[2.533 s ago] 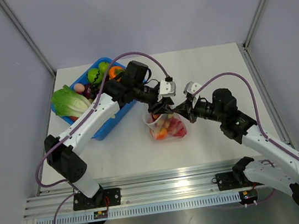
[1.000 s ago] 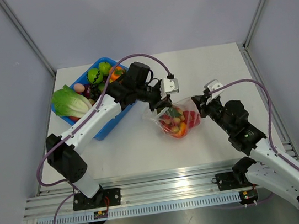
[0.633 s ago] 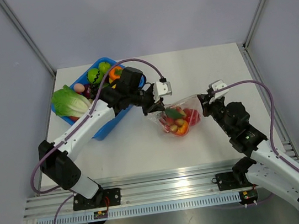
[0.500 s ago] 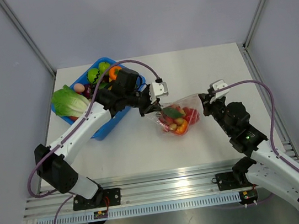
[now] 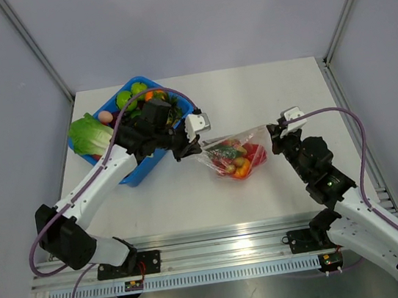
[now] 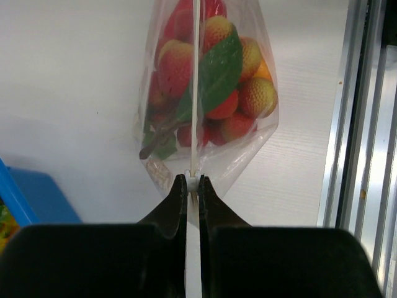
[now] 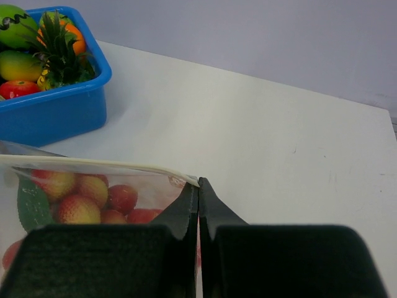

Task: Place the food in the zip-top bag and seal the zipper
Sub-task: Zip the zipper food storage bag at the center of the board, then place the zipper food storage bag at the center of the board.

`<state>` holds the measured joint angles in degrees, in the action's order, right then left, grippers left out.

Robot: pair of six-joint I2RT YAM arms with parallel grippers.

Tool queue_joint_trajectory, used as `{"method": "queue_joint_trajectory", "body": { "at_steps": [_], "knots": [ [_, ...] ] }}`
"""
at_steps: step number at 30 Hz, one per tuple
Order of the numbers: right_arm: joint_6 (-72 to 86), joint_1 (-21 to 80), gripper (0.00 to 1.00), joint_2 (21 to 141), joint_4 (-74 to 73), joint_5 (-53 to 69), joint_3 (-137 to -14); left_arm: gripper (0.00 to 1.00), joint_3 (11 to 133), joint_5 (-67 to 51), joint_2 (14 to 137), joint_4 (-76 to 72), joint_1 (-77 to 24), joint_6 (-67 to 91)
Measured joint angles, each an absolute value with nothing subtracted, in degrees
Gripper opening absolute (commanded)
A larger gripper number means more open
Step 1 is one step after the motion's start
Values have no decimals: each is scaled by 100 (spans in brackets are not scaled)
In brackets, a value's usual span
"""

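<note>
I should next pull my left gripper along to the zipper's bin-side end, then outward over the bare tabletop beyond the bag to let go, as that space is clear.
The zip-top bag hangs stretched between my two grippers above the table, holding the food: red, orange and yellow toy fruits and a green leaf. My left gripper is shut on the zipper at the bag's left end. In the left wrist view the jaws pinch a small white slider on the pale zipper, with the food beyond it. My right gripper is shut on the bag's right corner. The right wrist view shows its jaws closed on the end of the zipper.
A blue bin at the back left holds more toy fruit, with a lettuce lying over its left rim. It shows as a blue bin in the right wrist view too. An aluminium rail runs along the near table edge.
My left gripper has slid leftwards along the bag's mouth towards the bin, and the bag now hangs taut between both grippers. The right gripper has moved to the right.
</note>
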<state>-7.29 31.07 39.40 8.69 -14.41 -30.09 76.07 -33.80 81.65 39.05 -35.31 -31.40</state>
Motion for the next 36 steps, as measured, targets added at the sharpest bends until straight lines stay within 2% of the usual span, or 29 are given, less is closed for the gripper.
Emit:
{"method": "queue_joint_trajectory", "body": {
  "at_steps": [26, 36],
  "knots": [
    [-727, 3107, 0, 3927, 878, -1684, -2987, 0, 7081, -3280, 7623, 4005, -3127, -2877],
    [-823, 3068, 0, 4064, 1017, -2244, -3068, 0, 8027, -3468, 8143, 3391, -3039, -1986]
  ]
}}
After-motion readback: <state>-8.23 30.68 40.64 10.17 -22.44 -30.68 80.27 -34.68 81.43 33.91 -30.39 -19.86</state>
